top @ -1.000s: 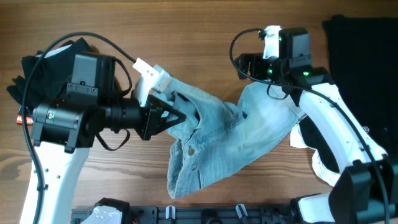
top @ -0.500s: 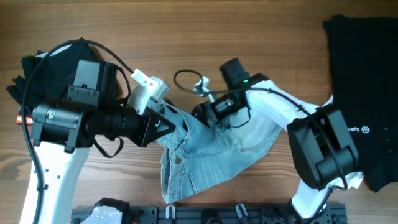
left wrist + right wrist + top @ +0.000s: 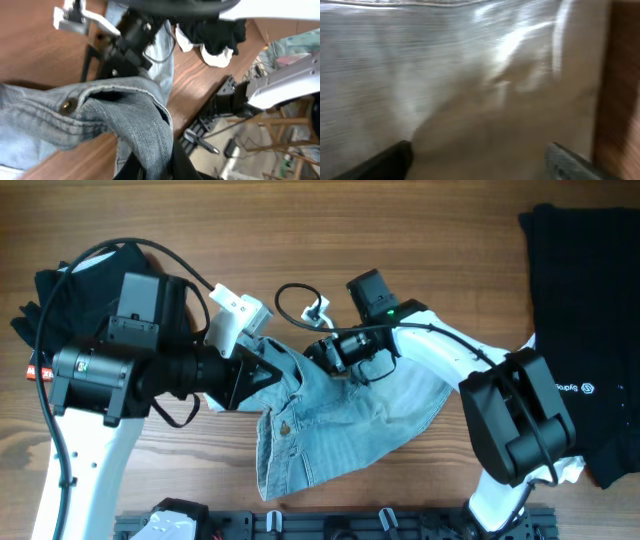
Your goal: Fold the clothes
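Observation:
My left gripper will next move outward, with its fingers turning down, toward the bare wood at the back and release the waistband, because the shorts lie bunched in the middle of the table.
The pale blue denim shorts lie crumpled mid-table, waistband to the left with a metal button showing. My left gripper is shut on a fold of the waistband, which shows pinched between the fingers in the left wrist view. My right gripper reaches in from the right and hovers over the shorts' upper edge, close to the left gripper. In the right wrist view its fingers are spread apart with blurred denim close beneath, and nothing is held.
A black garment pile lies at the far left behind my left arm. A large black garment lies at the right edge. A black rack runs along the front edge. Bare wood lies at the back.
My right arm swung from the shorts' far right corner across to the waistband beside the left gripper. The shorts bunched and shifted slightly left. The left gripper kept its hold.

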Controlling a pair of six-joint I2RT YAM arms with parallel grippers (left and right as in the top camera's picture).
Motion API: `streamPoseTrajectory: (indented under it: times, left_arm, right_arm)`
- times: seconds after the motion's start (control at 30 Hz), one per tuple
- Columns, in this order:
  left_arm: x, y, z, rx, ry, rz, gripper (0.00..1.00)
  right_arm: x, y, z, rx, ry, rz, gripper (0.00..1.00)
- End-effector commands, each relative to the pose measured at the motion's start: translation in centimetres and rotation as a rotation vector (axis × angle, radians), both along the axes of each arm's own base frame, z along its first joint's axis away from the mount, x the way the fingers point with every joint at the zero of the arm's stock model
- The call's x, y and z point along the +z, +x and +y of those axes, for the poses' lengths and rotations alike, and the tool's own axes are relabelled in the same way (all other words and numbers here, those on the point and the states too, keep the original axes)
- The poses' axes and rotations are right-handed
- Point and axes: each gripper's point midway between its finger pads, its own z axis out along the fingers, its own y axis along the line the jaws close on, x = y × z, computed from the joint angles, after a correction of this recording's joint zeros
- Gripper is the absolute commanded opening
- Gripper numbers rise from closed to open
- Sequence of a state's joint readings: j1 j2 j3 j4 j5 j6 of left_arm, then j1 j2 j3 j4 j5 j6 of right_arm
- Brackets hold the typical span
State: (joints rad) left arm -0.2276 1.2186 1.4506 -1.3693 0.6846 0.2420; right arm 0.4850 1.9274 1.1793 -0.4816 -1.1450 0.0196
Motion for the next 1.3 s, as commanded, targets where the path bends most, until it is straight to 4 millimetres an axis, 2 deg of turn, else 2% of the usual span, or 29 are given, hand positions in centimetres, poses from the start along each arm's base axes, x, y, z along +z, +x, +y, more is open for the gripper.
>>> streamPoseTrajectory:
  times: [0.0,0.1,0.13,0.2,0.27,0.37,0.5,0.57,0.67,0.7,0.73,0.77,0.87,0.93,1.0,1.03,1.07,1.1,1.13,1.17,1.2,1.27]
  left_arm:
    - [4.8,0.8,0.0,-0.003,-0.046,-0.256,0.04]
    - [8.9,1.5,-0.2,0.000,-0.100,-0.483,0.04]
    - [9.8,1.7,-0.3,0.014,-0.119,-0.515,0.04]
    - [10.2,1.8,-0.6,0.014,-0.151,-0.511,0.04]
    - [10.0,1.9,-1.2,-0.015,-0.179,-0.485,0.04]
    - [12.1,1.8,-1.9,-0.058,-0.240,-0.558,0.04]
    - [15.1,1.3,-1.7,-0.055,-0.253,-0.665,0.04]
    - [15.6,1.6,-1.3,-0.032,-0.237,-0.696,0.04]
    - [14.9,2.9,-1.1,-0.004,-0.207,-0.685,0.04]
    - [14.8,3.9,-1.3,0.002,-0.202,-0.687,0.04]
    - [14.8,5.0,-1.4,0.008,-0.201,-0.700,0.04]
    - [15.1,5.9,-1.6,0.018,-0.214,-0.708,0.04]
    - [16.8,8.4,-2.0,0.059,-0.263,-0.766,0.04]
    - [17.8,9.3,-2.1,0.082,-0.281,-0.804,0.04]
    - [18.9,9.9,-2.2,0.104,-0.322,-0.819,0.04]
    - [19.7,10.1,-2.2,0.104,-0.335,-0.854,0.04]
    - [21.1,10.3,-2.3,0.114,-0.371,-0.888,0.04]
    - [22.2,10.4,-2.3,0.120,-0.398,-0.919,0.04]
    - [23.5,10.7,-2.5,0.125,-0.441,-0.950,0.04]
    - [23.4,10.8,-2.6,0.128,-0.455,-0.932,0.04]
    - [22.4,11.0,-2.6,0.135,-0.437,-0.887,0.04]
    - [16.5,12.4,-0.9,0.225,-0.254,-0.721,0.04]
  right_arm:
    - [-1.0,-0.2,0.0,-0.006,-0.041,0.016,0.95]
    - [1.9,-1.8,1.0,0.071,0.121,0.081,0.96]
    - [3.4,-2.7,1.4,0.119,0.210,0.103,0.98]
    - [7.2,-4.9,2.0,0.249,0.427,0.132,0.99]
    - [7.6,-6.2,3.4,0.306,0.424,0.153,1.00]
    - [8.1,-8.0,5.2,0.379,0.413,0.171,1.00]
    - [8.8,-7.6,5.8,0.391,0.413,0.160,0.98]
    - [9.3,-6.7,5.8,0.385,0.427,0.121,0.83]
    - [9.3,-4.3,5.7,0.298,0.383,0.122,0.41]
    - [9.0,-2.6,5.5,0.227,0.359,0.111,0.31]
    - [8.7,-1.4,5.2,0.175,0.338,0.113,0.23]
    - [8.3,-0.1,4.8,0.118,0.316,0.116,0.21]
    - [6.4,4.5,2.8,-0.097,0.224,0.120,0.12]
    - [2.5,8.4,-0.5,-0.326,0.050,0.120,0.12]
    - [-1.7,10.9,-5.4,-0.501,-0.152,0.109,0.12]
    - [-3.5,11.7,-8.7,-0.577,-0.258,0.113,0.13]
    - [-4.5,12.3,-11.7,-0.629,-0.324,0.118,0.15]
    - [-4.8,12.6,-13.7,-0.660,-0.355,0.124,0.15]
    - [-4.7,13.1,-16.7,-0.702,-0.379,0.130,0.16]
    - [-4.4,13.4,-18.5,-0.720,-0.384,0.121,0.16]
    - [-4.2,13.3,-19.3,-0.720,-0.390,0.108,0.17]
    - [-4.5,12.2,-20.2,-0.682,-0.438,0.082,0.23]
